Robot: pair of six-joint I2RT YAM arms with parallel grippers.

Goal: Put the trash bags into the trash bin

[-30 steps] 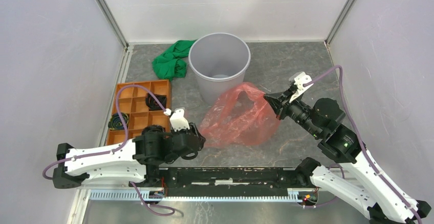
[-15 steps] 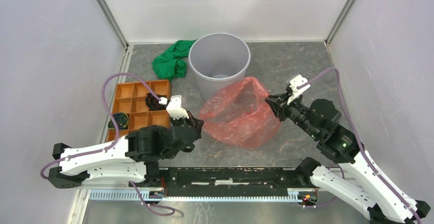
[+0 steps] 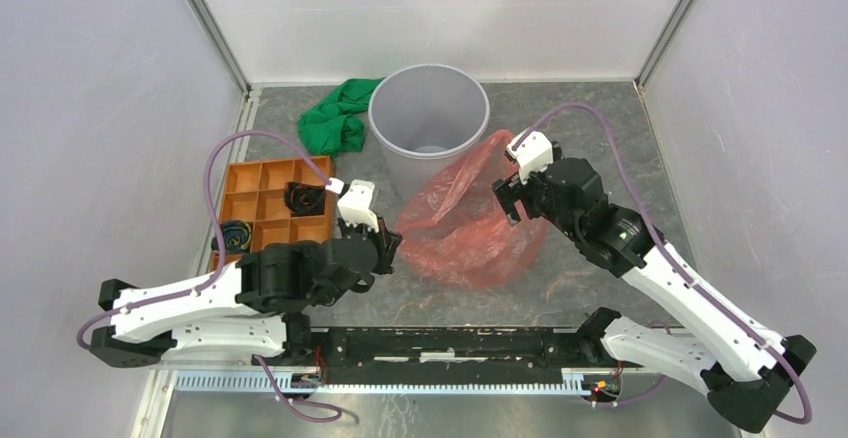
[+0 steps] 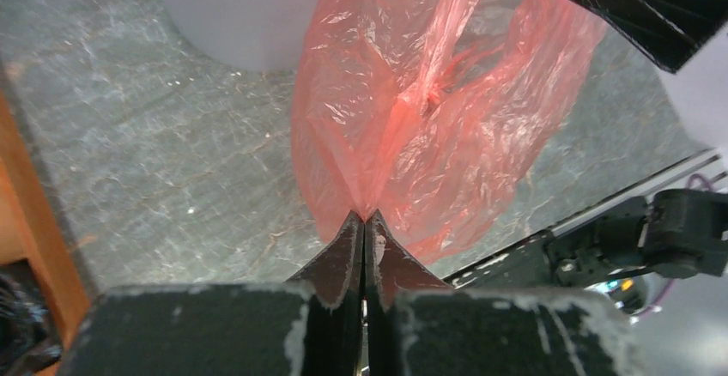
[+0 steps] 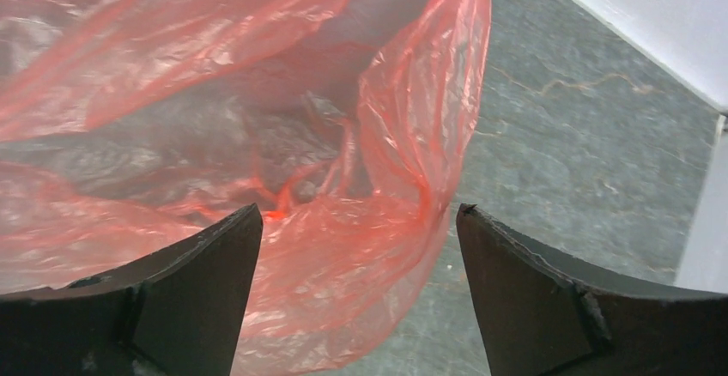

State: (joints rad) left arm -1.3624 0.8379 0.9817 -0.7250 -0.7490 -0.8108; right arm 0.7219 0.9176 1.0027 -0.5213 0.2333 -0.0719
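The film stands in a fold, so my right gripper will move its open fingers outward to the bag's far raised edge (image 3: 502, 140) (image 5: 469, 54) to go around it on both sides.
The translucent red trash bag (image 3: 470, 228) lies crumpled on the table, its far edge leaning on the front of the light-grey trash bin (image 3: 428, 123). My left gripper (image 3: 388, 246) is shut on the bag's near-left edge. In the left wrist view the film (image 4: 429, 110) bunches into the closed left gripper (image 4: 365, 217), with the bin (image 4: 240, 15) behind it. My right gripper (image 3: 508, 198) hangs open over the bag's right side. The right wrist view shows that gripper (image 5: 358, 209) spread wide above the bag (image 5: 257, 136), gripping nothing.
A green cloth (image 3: 335, 118) lies left of the bin. An orange compartment tray (image 3: 240, 170) with dark items sits at the left, next to my left arm. White walls close in the table on three sides.
The right gripper opened, let go of the bag's right edge and swung left over the bag. The left gripper shut on the bag's left edge and moved slightly forward.
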